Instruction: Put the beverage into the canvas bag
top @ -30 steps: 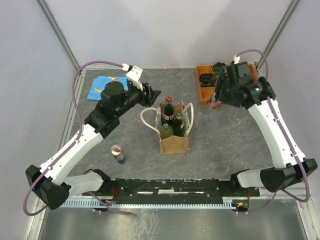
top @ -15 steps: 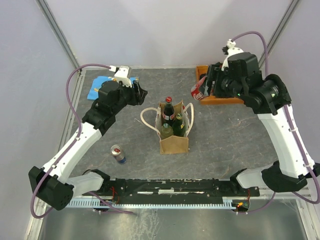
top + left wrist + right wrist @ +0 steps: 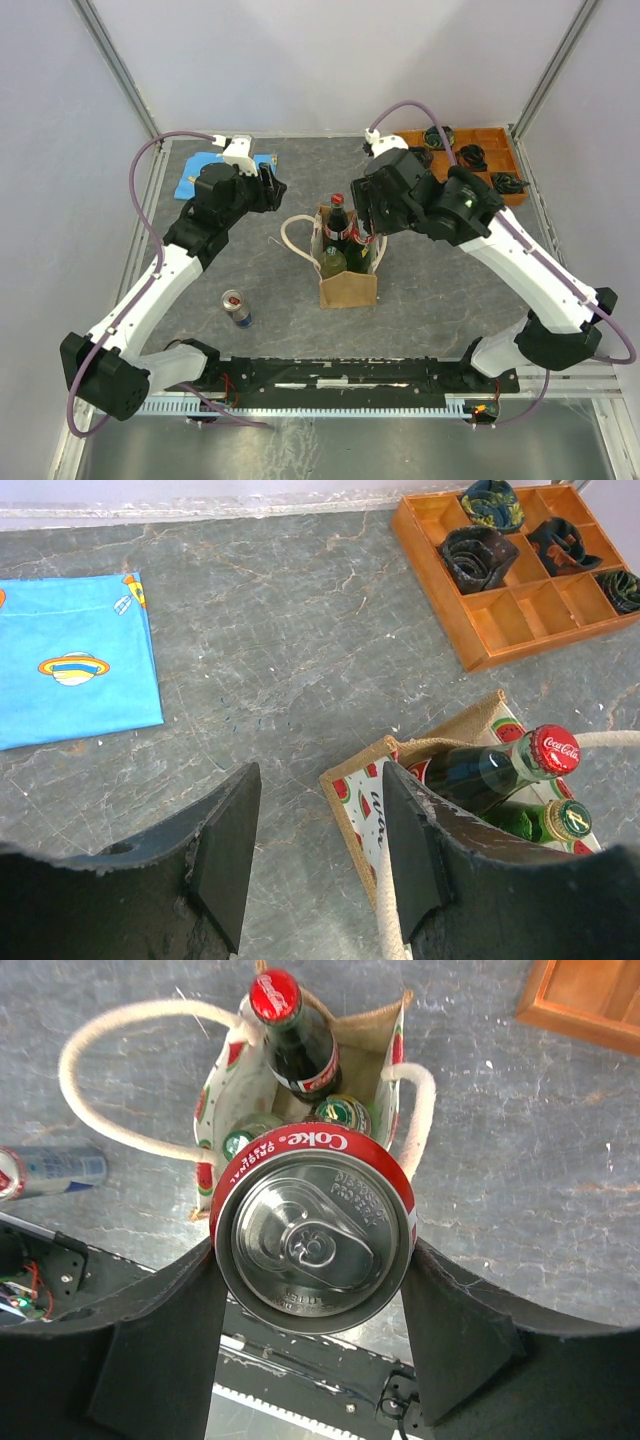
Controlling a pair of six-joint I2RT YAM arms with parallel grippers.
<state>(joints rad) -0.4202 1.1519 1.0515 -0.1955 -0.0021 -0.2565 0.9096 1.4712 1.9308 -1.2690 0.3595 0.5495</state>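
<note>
I should next move my right gripper back and down into the bag's near end and let go of the Coke can there, because the Coca-Cola bottle is in the bag's far end.
The canvas bag stands mid-table, tan with cream rope handles and a watermelon side panel; it also shows in the left wrist view and the right wrist view. It holds a Coca-Cola bottle and two green bottles. My right gripper is shut on a red Coke can, held upright in the air above the bag's opening. In the top view the right gripper hangs over the bag's far end. My left gripper is open and empty, just left of the bag; in the top view the left gripper is apart from it.
An orange compartment tray with dark coiled items sits at the back right. A blue printed cloth lies at the back left. A small Red Bull can lies on the table in front of the bag, left.
My right arm has carried the Coke can from beside the orange tray leftward to over the bag. My left gripper has drawn back a little from the bag toward the blue cloth.
</note>
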